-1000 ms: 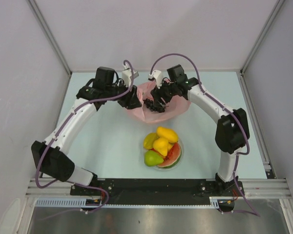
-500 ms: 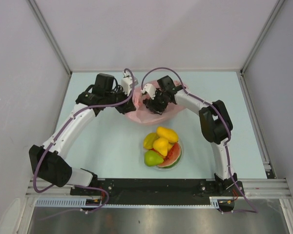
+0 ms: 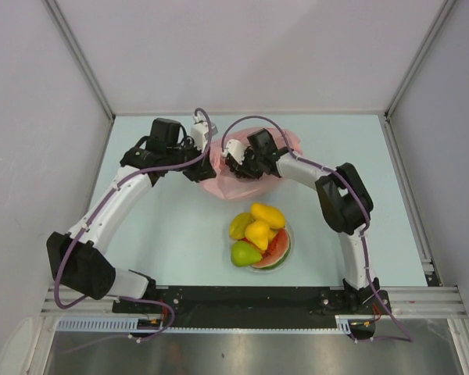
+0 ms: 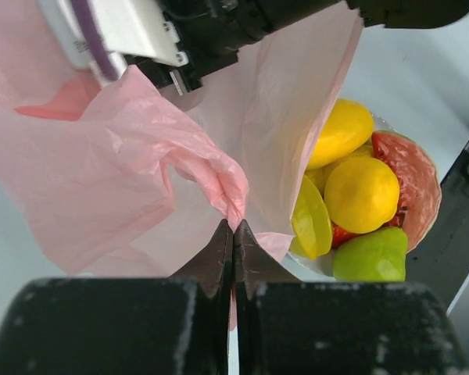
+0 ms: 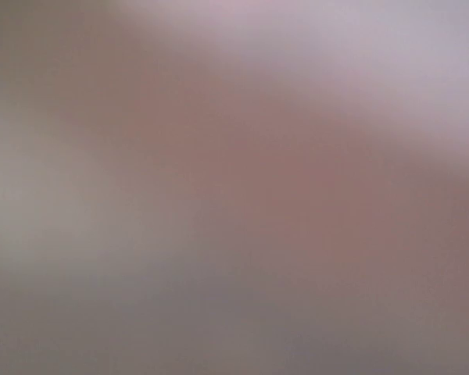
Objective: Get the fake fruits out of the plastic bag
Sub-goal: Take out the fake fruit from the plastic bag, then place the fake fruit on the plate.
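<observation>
I need to lift my right gripper out of the bag's opening, then back and down over the watermelon slice (image 3: 277, 248) to release, as the plate lies back from it.
The pink plastic bag (image 3: 259, 178) lies at the back middle of the table. My left gripper (image 3: 205, 169) is shut on a fold of the bag's edge (image 4: 233, 205) at its left side. My right gripper (image 3: 236, 161) is pushed into the bag's mouth; its fingers are hidden by the film. The right wrist view is only a pinkish blur. On the white plate (image 3: 289, 234) lie a yellow mango (image 3: 267, 213), a yellow pear (image 3: 240, 225), another yellow piece (image 3: 257, 233), a green pear (image 3: 244, 253) and a watermelon slice (image 3: 277, 248). The grape bunch is partly visible under my right gripper.
The plate of fruit sits in front of the bag, also seen past the bag in the left wrist view (image 4: 313, 267). Grey walls enclose the table on three sides. Both arm bases stand on the black rail (image 3: 250, 301) at the near edge.
My right arm has swung left and reached deeper into the bag. My left gripper has moved slightly left and to the front, and has closed on the bag. The fruits on the plate have not moved.
</observation>
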Controlling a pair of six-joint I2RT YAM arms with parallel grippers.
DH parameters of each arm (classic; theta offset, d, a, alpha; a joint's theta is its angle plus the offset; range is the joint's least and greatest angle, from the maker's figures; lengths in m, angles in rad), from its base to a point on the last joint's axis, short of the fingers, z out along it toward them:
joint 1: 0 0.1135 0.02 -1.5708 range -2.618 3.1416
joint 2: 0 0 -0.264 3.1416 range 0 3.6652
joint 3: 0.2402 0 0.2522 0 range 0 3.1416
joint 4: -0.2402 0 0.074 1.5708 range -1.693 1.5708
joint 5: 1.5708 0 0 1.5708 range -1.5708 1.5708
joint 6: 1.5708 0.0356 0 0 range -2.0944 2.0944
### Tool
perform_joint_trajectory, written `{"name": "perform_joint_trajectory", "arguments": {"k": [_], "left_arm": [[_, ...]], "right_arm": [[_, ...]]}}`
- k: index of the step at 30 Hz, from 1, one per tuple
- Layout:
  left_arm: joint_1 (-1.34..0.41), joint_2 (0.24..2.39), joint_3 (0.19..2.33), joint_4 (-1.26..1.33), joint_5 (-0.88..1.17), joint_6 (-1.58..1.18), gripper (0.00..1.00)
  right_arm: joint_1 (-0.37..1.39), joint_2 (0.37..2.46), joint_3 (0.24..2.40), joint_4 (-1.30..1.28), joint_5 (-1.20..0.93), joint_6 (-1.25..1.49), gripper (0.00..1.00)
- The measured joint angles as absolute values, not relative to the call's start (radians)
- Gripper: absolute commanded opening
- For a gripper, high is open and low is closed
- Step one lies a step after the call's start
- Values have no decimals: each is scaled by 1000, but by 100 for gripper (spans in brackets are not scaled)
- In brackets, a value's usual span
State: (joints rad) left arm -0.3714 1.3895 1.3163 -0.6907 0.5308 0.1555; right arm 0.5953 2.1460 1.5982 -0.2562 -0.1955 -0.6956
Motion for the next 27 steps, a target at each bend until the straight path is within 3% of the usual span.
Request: {"name": "perform_joint_trajectory", "arguments": {"k": [16,27], "left_arm": [[-352,1393,1316,-568,590,27,0],[-352,1424,1324,-535,592,29,0]], "right_arm": [[608,1599,1535,-458,-314,-632,15],[920,1337,1523,-704,-295,-696,13]]}}
